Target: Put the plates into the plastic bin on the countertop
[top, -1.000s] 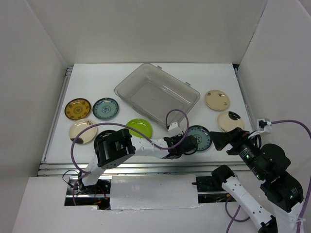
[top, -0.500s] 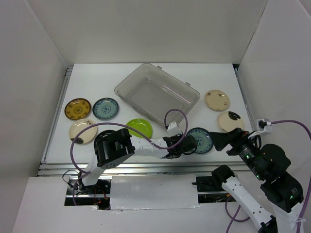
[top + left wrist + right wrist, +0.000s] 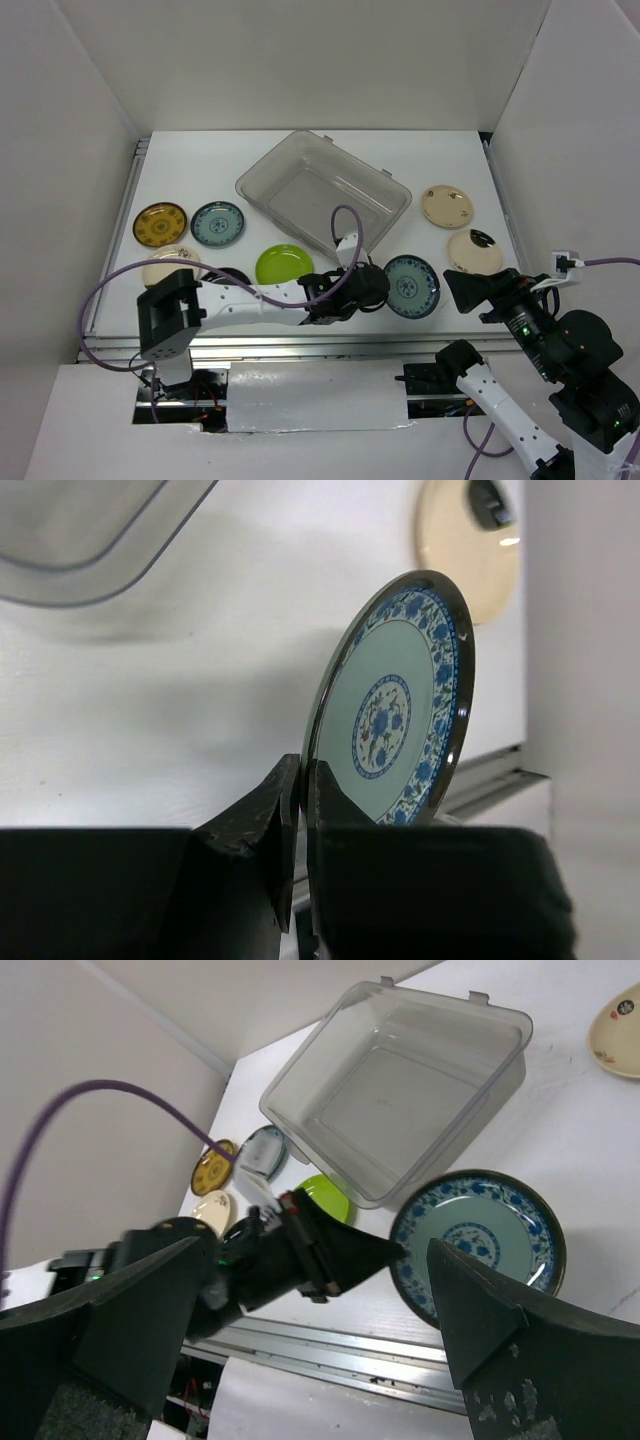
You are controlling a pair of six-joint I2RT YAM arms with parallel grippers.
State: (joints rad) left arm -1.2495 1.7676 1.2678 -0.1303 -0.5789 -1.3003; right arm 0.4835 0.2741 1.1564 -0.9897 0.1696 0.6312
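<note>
My left gripper lifts the teal-patterned plate next, shifts outward and to the left in the top view, then lowers it into the bin.
My left gripper (image 3: 385,291) is shut on the left rim of a teal-patterned plate (image 3: 412,286) and holds it near the front edge of the countertop (image 3: 440,160). The left wrist view shows the jaws pinching the rim of that plate (image 3: 400,710). The clear plastic bin (image 3: 325,195) stands empty just behind. A lime green plate (image 3: 284,264), a second teal plate (image 3: 218,224), a golden-brown plate (image 3: 160,224) and a cream plate (image 3: 165,265) lie at the left. A black plate (image 3: 232,275) is mostly hidden by the left arm. Two cream plates (image 3: 447,206) (image 3: 474,251) lie at the right. My right gripper (image 3: 310,1360) is open and empty, above the front right.
White walls close in the countertop on the left, back and right. A metal rail (image 3: 300,345) runs along the front edge. A purple cable (image 3: 120,285) loops over the left plates.
The left arm's elbow has swung left and the gripper has drawn back slightly, still holding the teal plate. The lime green plate shows more fully. The right arm has shifted slightly right.
</note>
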